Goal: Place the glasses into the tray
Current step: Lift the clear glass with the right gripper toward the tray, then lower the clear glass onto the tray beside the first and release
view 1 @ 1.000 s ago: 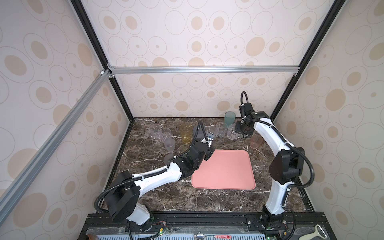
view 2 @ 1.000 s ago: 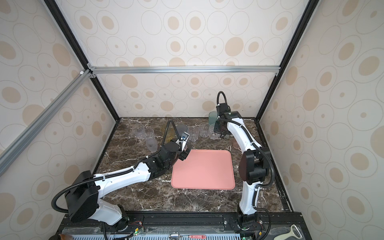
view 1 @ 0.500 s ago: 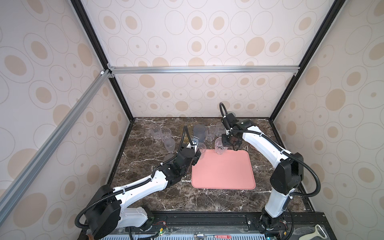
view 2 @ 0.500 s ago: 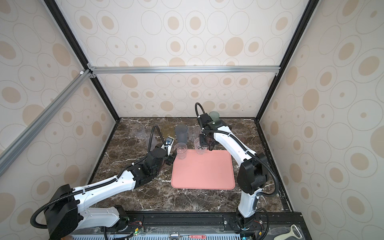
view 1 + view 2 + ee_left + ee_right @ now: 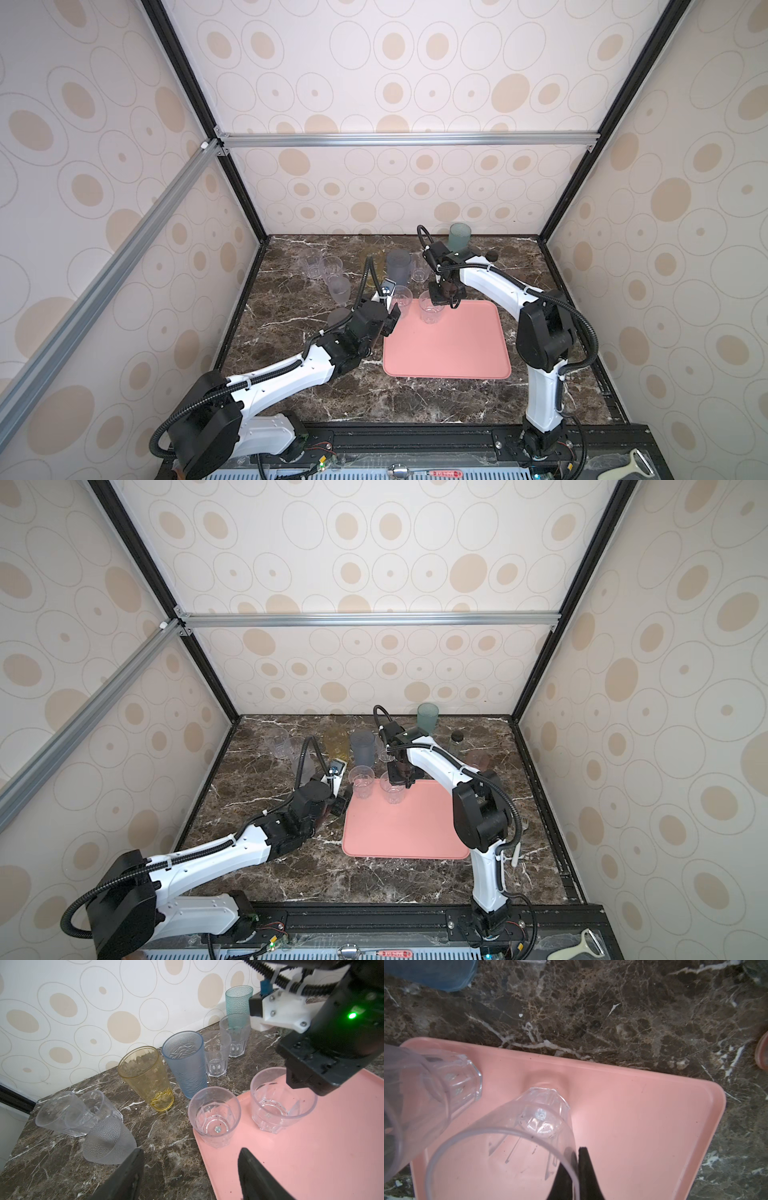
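Note:
Next, my right gripper carries its glass outward to the tray's far edge [image 5: 547, 1064]. It releases the glass's rim there, since the tray's bare bottom still shows between the glass's base and the tray's edge.
The salmon-pink tray [image 5: 446, 345] lies on the dark marble table. Two short clear faceted glasses stand upright at its far left corner. My right gripper [image 5: 576, 1169] is shut on the rim wall of the right one [image 5: 430, 309], one finger inside and one outside. The left one [image 5: 214, 1115] stands free. My left gripper [image 5: 191, 1159] hangs open just in front of it, over the tray's left edge, holding nothing. Behind the tray stand an amber glass [image 5: 147, 1078], a blue glass [image 5: 187, 1064], a teal glass [image 5: 239, 1001] and two clear faceted glasses [image 5: 217, 1053].
Left of the tray stand a frosted glass [image 5: 106, 1140] and two clear glasses [image 5: 58, 1113]. A small pink glass [image 5: 478, 759] and a black-lidded jar [image 5: 456, 739] stand at the back right. Most of the tray floor [image 5: 643, 1126] is bare.
My right gripper has carried a clear glass from the back row to the tray's far left corner, beside the other clear glass. My left gripper has drawn back from that other glass.

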Controlling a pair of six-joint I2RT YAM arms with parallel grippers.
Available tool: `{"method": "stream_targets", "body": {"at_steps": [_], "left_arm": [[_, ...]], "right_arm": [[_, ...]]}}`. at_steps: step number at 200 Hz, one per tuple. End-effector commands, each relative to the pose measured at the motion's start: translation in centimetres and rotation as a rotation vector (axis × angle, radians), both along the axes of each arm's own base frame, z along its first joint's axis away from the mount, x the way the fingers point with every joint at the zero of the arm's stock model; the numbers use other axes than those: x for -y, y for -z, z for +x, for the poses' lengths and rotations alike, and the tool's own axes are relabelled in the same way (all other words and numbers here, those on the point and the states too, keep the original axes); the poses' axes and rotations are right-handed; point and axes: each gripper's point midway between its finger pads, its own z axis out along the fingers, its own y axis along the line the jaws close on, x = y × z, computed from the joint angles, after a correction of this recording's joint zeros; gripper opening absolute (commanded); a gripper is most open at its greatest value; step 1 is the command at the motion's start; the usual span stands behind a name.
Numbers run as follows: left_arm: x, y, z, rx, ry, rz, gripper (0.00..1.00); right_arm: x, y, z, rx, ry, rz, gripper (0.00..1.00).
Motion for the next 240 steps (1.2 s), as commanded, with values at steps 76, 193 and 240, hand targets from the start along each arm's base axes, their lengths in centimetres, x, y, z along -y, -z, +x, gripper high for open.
{"method": "stream_targets", "body": {"at_steps": [76,193,240], "left_arm": [[0.5,-0.1,0.5,-0.002,-0.002,-0.051,0.71],[0.2,-0.8,0.8,0.007,-0.027,-0.056,0.72],[1.3,-4.1,1.8,0.072,-0.014,-0.122,0.76]], "right_arm": [[-0.1,1.7,2.5,0.032,0.002,-0.058,0.0],[0.0,-2.0,2.2,0.048,0.008,0.01,0.34],[2.2,-7.9,4.7,0.193,0.136,0.169,0.34]]}}
